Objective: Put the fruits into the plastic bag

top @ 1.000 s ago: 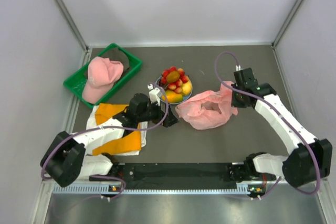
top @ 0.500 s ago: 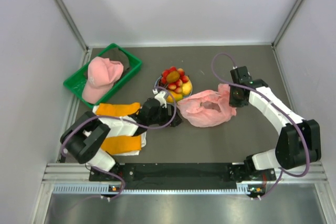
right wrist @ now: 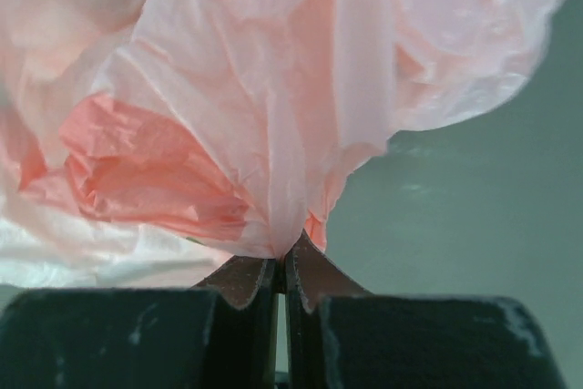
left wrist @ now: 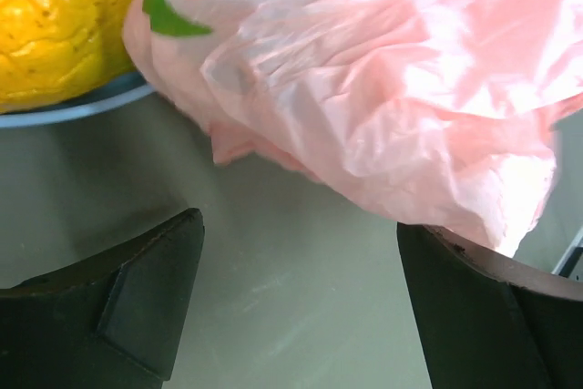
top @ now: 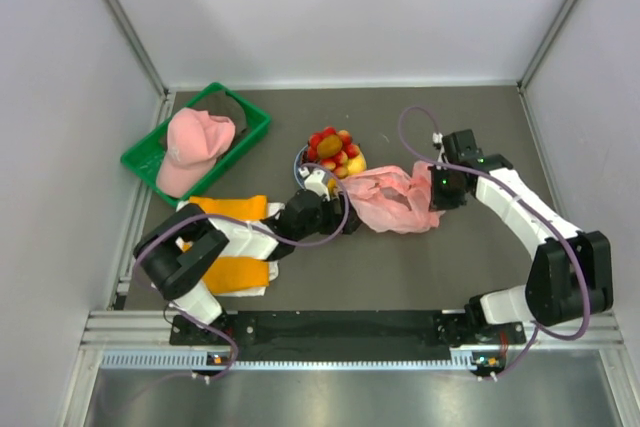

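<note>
The robot's left gripper should shift outward, to the left in its wrist view, because the bag's near corner [left wrist: 231,141] hangs there and should be centred between the open fingers.
The crinkly pink plastic bag [top: 392,200] lies on the dark table, right of the light blue plate [top: 301,159] heaped with the fruits [top: 332,151]. My right gripper [top: 436,190] is shut on the bag's right edge; in the right wrist view its jaws pinch a fold of the bag [right wrist: 273,134]. My left gripper [top: 349,219] is open and empty at the bag's left edge, just below the plate. In the left wrist view the bag [left wrist: 392,88] fills the top, with the orange-yellow mango [left wrist: 64,25] on the plate's rim [left wrist: 73,111] at upper left.
A green tray [top: 152,148] at the back left holds a pink fabric cap [top: 192,148]. A folded orange and white cloth [top: 232,259] lies under the left arm. Grey walls close the table at the back and sides.
My left gripper has moved right, from the cloth side to the bag's left edge. My right gripper has drawn the bag's right edge leftward, bunching the bag closer to the plate.
</note>
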### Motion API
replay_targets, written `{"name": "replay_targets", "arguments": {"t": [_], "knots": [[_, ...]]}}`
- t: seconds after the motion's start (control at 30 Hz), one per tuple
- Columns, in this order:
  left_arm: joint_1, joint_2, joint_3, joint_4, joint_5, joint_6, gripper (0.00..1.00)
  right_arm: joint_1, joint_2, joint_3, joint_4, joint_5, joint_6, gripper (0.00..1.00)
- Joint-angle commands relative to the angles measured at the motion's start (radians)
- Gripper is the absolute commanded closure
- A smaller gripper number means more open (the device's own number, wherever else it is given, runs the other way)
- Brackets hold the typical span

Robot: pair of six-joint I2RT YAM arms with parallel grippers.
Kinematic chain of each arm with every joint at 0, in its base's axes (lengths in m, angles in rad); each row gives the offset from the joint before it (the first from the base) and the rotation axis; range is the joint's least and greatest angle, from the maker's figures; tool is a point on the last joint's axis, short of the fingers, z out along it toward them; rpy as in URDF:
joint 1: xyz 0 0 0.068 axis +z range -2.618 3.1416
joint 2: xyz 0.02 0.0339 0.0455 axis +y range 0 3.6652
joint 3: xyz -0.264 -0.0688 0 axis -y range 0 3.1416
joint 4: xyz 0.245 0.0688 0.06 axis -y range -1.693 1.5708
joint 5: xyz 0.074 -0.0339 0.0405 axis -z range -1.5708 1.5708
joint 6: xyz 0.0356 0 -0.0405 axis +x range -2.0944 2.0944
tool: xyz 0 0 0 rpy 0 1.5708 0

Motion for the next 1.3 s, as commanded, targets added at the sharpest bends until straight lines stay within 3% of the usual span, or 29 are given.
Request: {"name": "replay_targets", "arguments": {"t": [0.0,0.2,0.3,0.43,0.6,0.9,1.17,1.27], "knots": [[-0.02,-0.131,-0.07,0.096,-0.104,-0.012,0.08,0.009,-0.09,-0.047,-0.049,-0.191,-0.053,1.0],[-0.02,-0.283,-0.155,0.002,-0.236,0.012,0.07,0.061,-0.093,-0.044,-0.036,-0.256,-0.018,1.0],[-0.018,-0.294,-0.152,-0.066,-0.28,0.02,0.07,0.06,-0.046,-0.042,-0.007,-0.28,-0.003,1.0],[-0.02,-0.285,-0.147,-0.094,-0.228,-0.003,0.11,0.061,0.004,-0.047,0.039,-0.3,0.017,1.0],[-0.018,-0.268,-0.16,-0.158,-0.303,-0.023,0.18,0.061,0.044,-0.062,0.09,-0.32,0.042,1.0],[0.011,-0.184,-0.164,-0.117,-0.288,-0.038,0.32,0.061,0.053,-0.072,0.099,-0.323,0.046,1.0],[0.02,-0.054,-0.114,-0.019,-0.237,-0.055,0.33,0.06,0.047,-0.098,0.113,-0.323,0.045,1.0],[0.029,-0.018,-0.103,0.001,-0.242,-0.066,0.39,0.061,0.044,-0.104,0.118,-0.325,0.049,1.0]]}}
